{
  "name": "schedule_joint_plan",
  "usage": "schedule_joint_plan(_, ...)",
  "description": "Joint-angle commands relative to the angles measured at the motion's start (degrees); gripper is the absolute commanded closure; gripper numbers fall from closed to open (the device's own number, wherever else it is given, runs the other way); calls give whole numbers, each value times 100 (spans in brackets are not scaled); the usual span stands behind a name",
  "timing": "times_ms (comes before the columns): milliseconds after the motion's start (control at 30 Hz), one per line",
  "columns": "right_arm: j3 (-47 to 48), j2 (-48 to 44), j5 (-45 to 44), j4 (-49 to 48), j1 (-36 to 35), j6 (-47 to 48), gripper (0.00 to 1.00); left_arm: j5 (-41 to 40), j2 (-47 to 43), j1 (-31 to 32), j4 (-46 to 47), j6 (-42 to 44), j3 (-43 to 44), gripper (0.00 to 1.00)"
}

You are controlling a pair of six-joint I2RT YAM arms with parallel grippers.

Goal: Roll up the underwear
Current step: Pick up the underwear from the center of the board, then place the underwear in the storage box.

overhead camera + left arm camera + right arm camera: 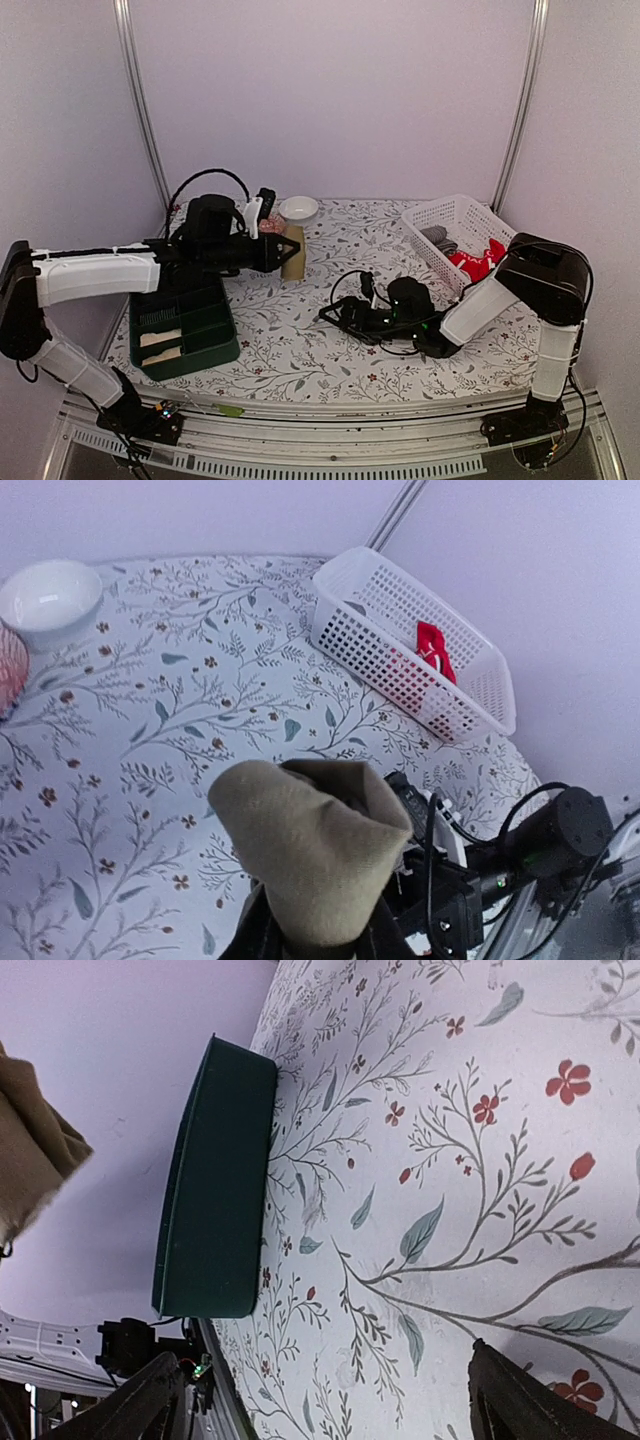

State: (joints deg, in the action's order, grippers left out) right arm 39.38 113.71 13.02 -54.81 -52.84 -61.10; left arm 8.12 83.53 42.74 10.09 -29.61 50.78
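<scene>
Next my left gripper needs to go left in the top view, tilt and lower into the green tray's far end to free its roll, as cream rolls occupy nearer slots.
My left gripper point(279, 251) is shut on a khaki-tan underwear roll point(294, 252) and holds it above the table's back left. In the left wrist view the roll point(310, 850) fills the space above the gripper point(315, 948). A bright red underwear point(478, 263) and a grey one point(436, 237) lie in the white basket point(455, 215) at the right. Cream rolls point(160, 345) sit in the green tray point(185, 325). My right gripper point(345, 315) lies low over the table's middle, open and empty; its fingertips point(150, 1400) spread wide around the gripper's middle point(330, 1415).
A white bowl point(298, 208) and a pink object point(270, 224) stand at the back. The floral tablecloth point(300, 340) covers the table. The green tray point(215, 1180) shows ahead in the right wrist view. The basket point(410, 640) and bowl point(50, 595) show in the left wrist view.
</scene>
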Motion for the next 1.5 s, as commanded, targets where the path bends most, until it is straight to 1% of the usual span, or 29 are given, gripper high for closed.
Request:
schedule_joint_plan(0,263,-547,24,1910,238,1072,1,309,-541,-455,-1549,1989,584,100)
schedule_joint_plan(100,680,-957,-220,2905,281,1878,1,549,-622,-957,-2477,2654,1110,100)
schedule_joint_plan(200,1150,-1305,-424,3742,302,2761,1,845,-727,-1447,-3045,3353,1425,100)
schedule_joint_plan(267,1362,-1518,-480,4037,317,3262,1,963,-810,-1774,-3323,3815,1576,100)
schedule_joint_plan(367,1538,-1864,-603,4271,392,3727,1,1198,-837,-2221,-3631,4371,1786,100)
schedule_joint_plan(467,1674,-2152,-520,4418,552,3971,1,1227,-589,-2482,-4106,4949,2087,100)
schedule_joint_plan(600,1763,-2392,147,4434,995,4112,1,1197,-193,-2657,-4690,5563,2456,100)
schedule_joint_plan(700,1902,-2429,532,4583,1313,4195,1,972,163,-2672,-5203,6070,2783,100)
schedule_joint_plan(833,2053,-2438,640,4796,1553,4440,1,478,732,-2698,-6048,6746,3149,100)
schedule_joint_plan(900,2124,-2389,698,4909,1635,4512,1,332,995,-2747,-6326,6999,3290,100)
schedule_joint_plan(1100,2235,-2187,974,5007,1828,4506,1,297,1522,-2924,-6547,7509,3504,100)
schedule_joint_plan(1267,2277,-2055,1183,4995,1970,4403,1,-171,1986,-3064,-6548,7874,3477,100)
schedule_joint_plan(1400,2314,-1962,1377,4999,2077,4282,1,-765,2174,-3200,-6291,7991,3496,100)
schedule_joint_plan(1467,2320,-1937,1434,5004,2108,4257,1,-858,2238,-3288,-6170,8070,3548,100)
